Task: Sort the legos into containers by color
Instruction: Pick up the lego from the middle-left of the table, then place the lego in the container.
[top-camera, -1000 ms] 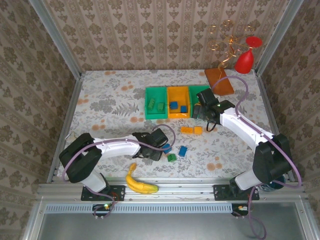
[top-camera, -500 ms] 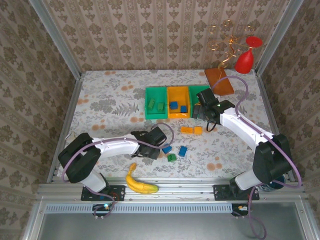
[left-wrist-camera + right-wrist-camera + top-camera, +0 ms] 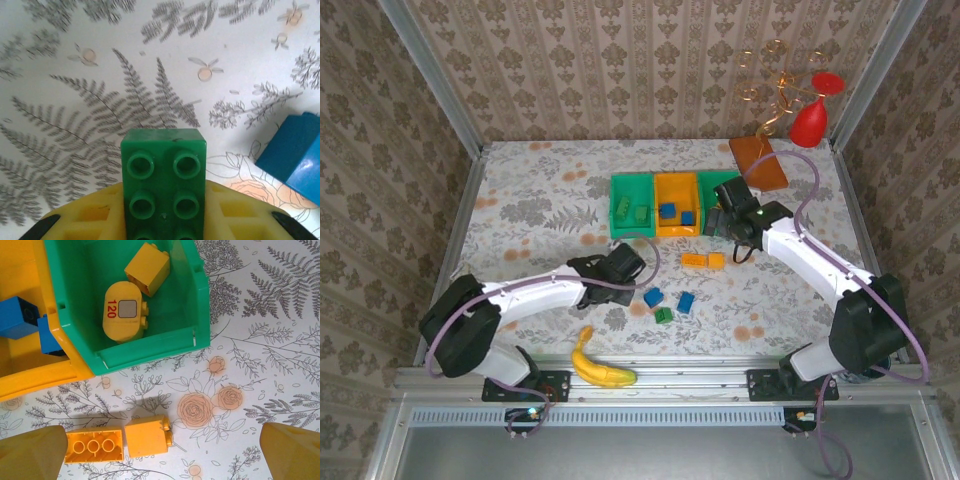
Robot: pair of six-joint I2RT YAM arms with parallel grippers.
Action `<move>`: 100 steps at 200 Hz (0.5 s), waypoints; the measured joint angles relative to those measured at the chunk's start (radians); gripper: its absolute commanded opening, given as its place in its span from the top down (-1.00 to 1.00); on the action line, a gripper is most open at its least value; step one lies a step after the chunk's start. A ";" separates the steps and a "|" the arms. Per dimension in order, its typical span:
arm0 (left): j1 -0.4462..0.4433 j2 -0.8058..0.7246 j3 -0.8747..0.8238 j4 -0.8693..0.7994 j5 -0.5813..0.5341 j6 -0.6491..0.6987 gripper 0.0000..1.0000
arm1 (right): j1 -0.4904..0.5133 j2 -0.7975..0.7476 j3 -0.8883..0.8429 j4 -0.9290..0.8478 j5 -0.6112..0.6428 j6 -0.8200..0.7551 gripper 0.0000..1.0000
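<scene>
I need to move my left gripper up and outward next, then down into the green container with green legos inside. I should release its green lego there among matching colors.
My left gripper (image 3: 620,263) (image 3: 162,220) is shut on a green lego (image 3: 162,182), studs facing the camera, held just above the floral table. A blue lego (image 3: 295,155) lies to its right. Loose on the table are two blue legos (image 3: 653,297) (image 3: 686,302), a green one (image 3: 663,315) and two orange ones (image 3: 695,260) (image 3: 716,260). My right gripper (image 3: 725,222) (image 3: 160,455) is open above those orange legos (image 3: 94,445) (image 3: 147,436). The containers stand in a row: left green (image 3: 616,205), orange (image 3: 677,232), right green (image 3: 720,180).
The right green bin (image 3: 150,347) holds two orange bricks (image 3: 147,267) (image 3: 125,312); the orange bin (image 3: 35,377) holds blue ones (image 3: 17,315). A banana (image 3: 598,365) lies near the front edge. A brown board (image 3: 760,160) and a red ornament (image 3: 810,120) sit at the back right.
My left gripper has closed on the green lego and moved up and to the left, away from the loose bricks. The right arm has stayed in place.
</scene>
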 measured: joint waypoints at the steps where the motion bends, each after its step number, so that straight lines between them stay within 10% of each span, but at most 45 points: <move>1: 0.001 -0.001 0.000 0.000 0.000 0.001 0.54 | 0.001 0.000 0.000 0.000 0.000 0.000 -1.00; 100: 0.095 -0.011 0.137 0.106 -0.049 0.107 0.54 | 0.042 -0.006 -0.030 -0.001 0.004 0.026 -1.00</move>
